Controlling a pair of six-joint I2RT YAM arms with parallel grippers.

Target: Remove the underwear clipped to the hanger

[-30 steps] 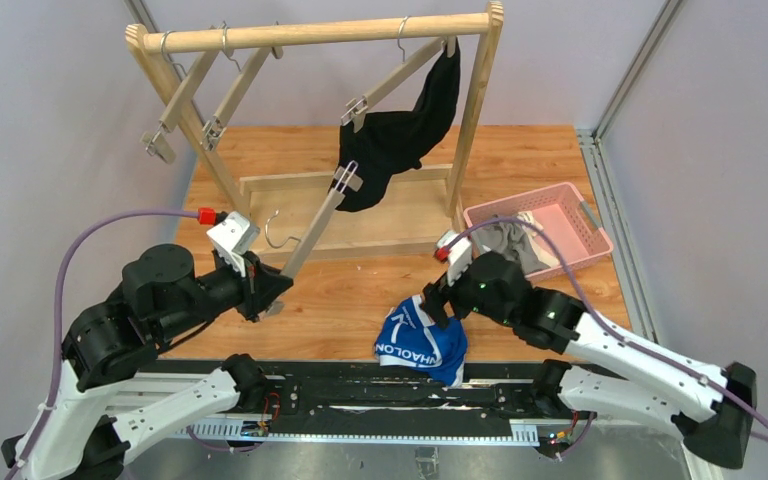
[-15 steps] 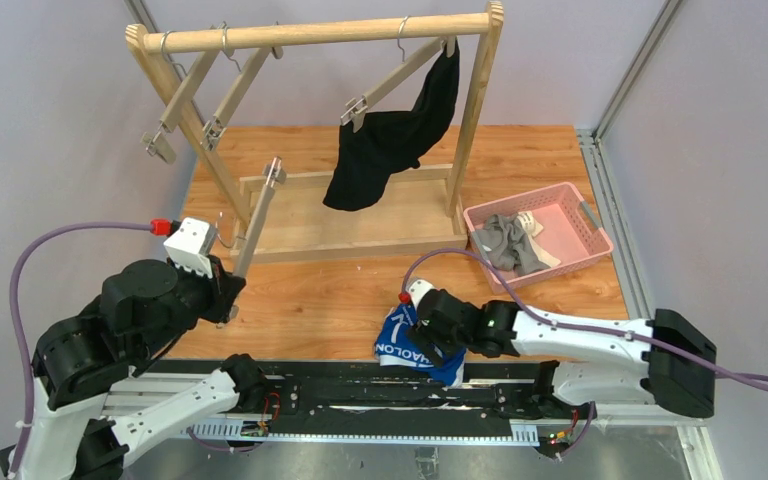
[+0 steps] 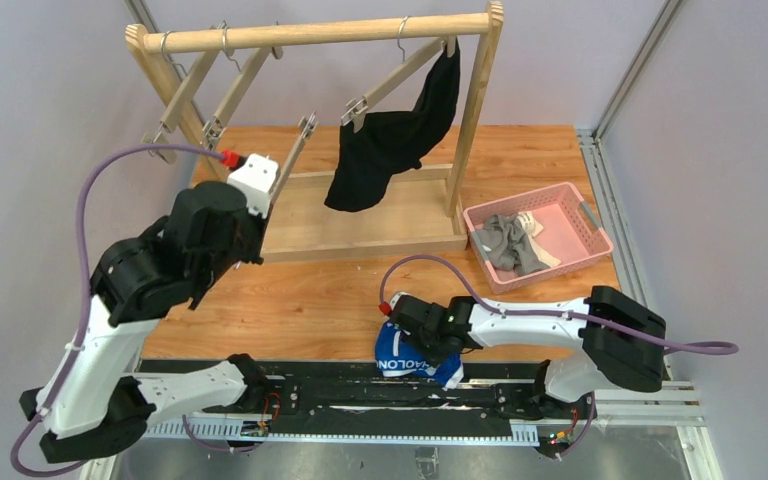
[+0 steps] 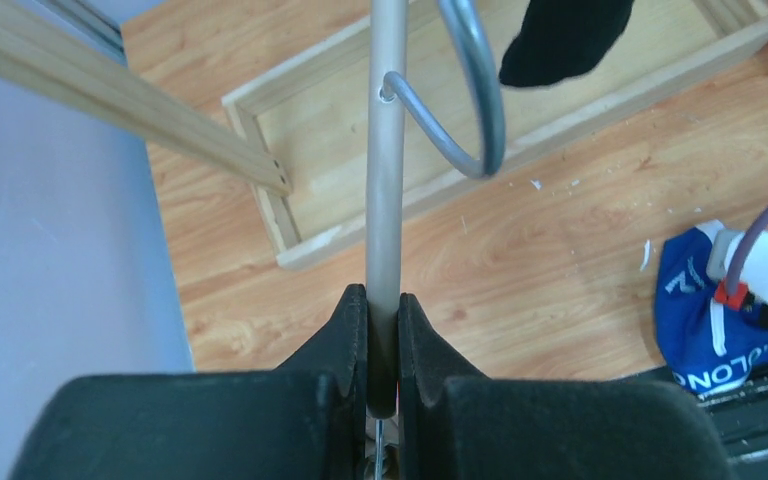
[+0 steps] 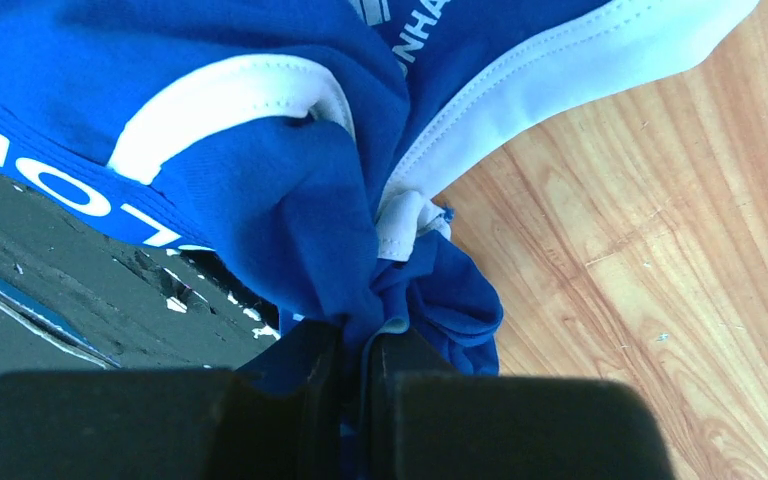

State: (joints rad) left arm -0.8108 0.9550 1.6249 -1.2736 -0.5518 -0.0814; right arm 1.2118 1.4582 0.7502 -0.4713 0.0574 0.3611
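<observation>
The pink basket (image 3: 590, 225) is holding the grey underwear and lies outward of my right gripper. My right gripper should next lift the blue underwear (image 3: 410, 360), swing outward over the basket and lower to release it.
My left gripper (image 4: 382, 300) is shut on the bar of an empty wooden hanger (image 4: 387, 150), whose metal hook (image 4: 470, 100) curls out in front. From above, that hanger (image 3: 290, 160) is raised in front of the rack. The bright blue underwear (image 3: 410, 360) lies crumpled at the table's near edge. My right gripper (image 5: 352, 340) is shut on a fold of this blue underwear (image 5: 260, 180). The black underwear (image 3: 390, 140) hangs clipped to a hanger on the rack's right side. The grey underwear (image 3: 505, 245) lies in the pink basket (image 3: 590, 225).
The wooden rack (image 3: 320, 35) stands at the back on its base frame (image 3: 360, 240). Two empty hangers (image 3: 185, 95) hang at its left end. The black rail (image 3: 360, 390) runs along the near edge under the blue fabric.
My left arm has lifted the empty hanger up and back towards the rack. My right gripper came down on the blue underwear and shut on it.
</observation>
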